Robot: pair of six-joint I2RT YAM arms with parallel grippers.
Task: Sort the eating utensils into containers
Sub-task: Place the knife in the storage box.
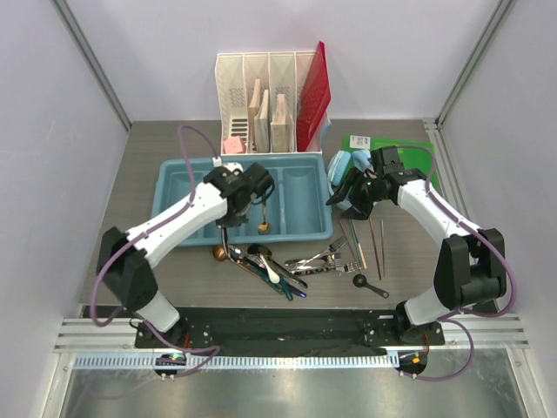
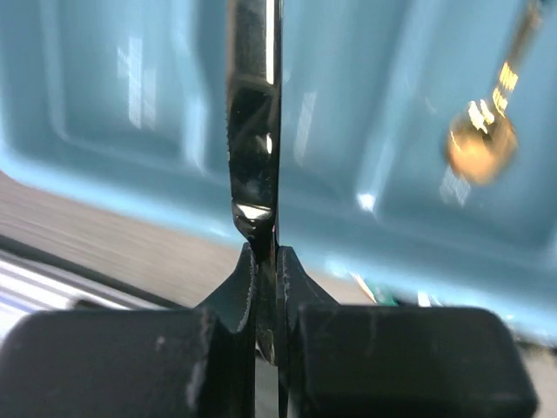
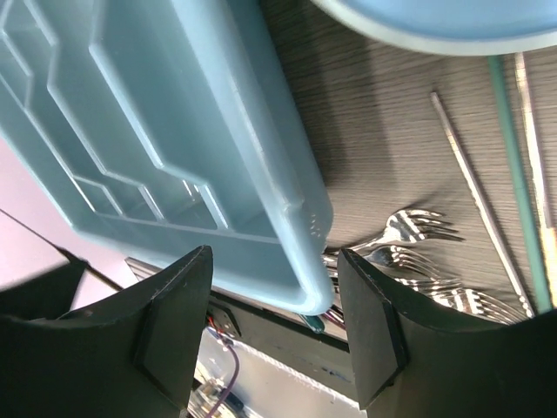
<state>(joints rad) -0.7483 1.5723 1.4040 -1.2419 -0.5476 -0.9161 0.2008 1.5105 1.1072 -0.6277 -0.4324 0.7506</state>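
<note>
Next, my left gripper moves outward past the tray's near rim, then down into the tray's section beside the gold spoon's. The knife still overhangs that rim.
My left gripper is shut on a dark knife with a serrated edge. It holds the knife over the front part of the light blue tray. A gold spoon lies in one tray compartment. More utensils lie in a pile in front of the tray, with silver forks and thin chopsticks to its right. My right gripper hangs open above the tray's right end, nothing between its fingers.
A white slotted file organizer with a red folder stands behind the tray. A light blue dish and a green item lie at the right rear. A black spoon rests near the front edge.
</note>
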